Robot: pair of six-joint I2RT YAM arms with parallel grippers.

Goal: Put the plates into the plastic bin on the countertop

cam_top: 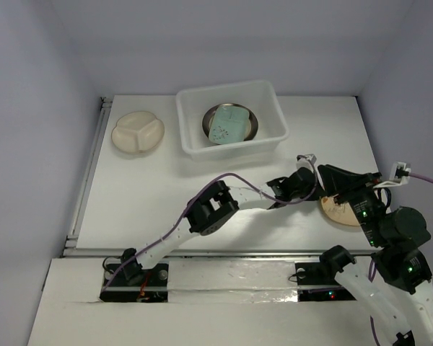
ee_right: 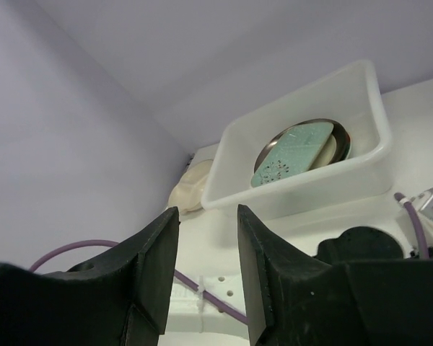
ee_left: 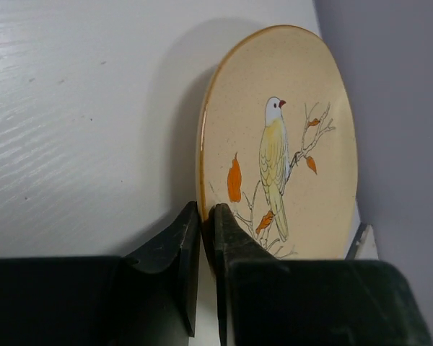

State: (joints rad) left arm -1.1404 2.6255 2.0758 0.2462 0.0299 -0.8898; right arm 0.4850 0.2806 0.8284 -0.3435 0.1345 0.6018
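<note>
Next, my left gripper carries the cream floral plate (cam_top: 340,215) up and outward over the bin's side, then places it on the mint plate (cam_top: 227,127).
My left gripper (cam_top: 319,197) reaches across to the right side of the countertop (cam_top: 166,187) and is shut on the rim of the cream floral plate (cam_top: 340,215). In the left wrist view the fingers (ee_left: 204,213) pinch the edge of this plate (ee_left: 281,144), which bears a bird on a branch. My right gripper (cam_top: 327,175) hovers open and empty high above it, and its wrist view (ee_right: 206,216) faces the bin. The plastic bin (cam_top: 231,91) at the back holds the metallic plate (cam_top: 252,117) with the mint plate (cam_top: 227,127) on top. The cream divided plate (cam_top: 138,132) lies left of the bin.
A metal rail (cam_top: 86,180) runs along the countertop's left edge. Lilac walls close in the back and both sides. A purple cable (cam_top: 224,178) arcs over the left arm. The two grippers are both at the right.
</note>
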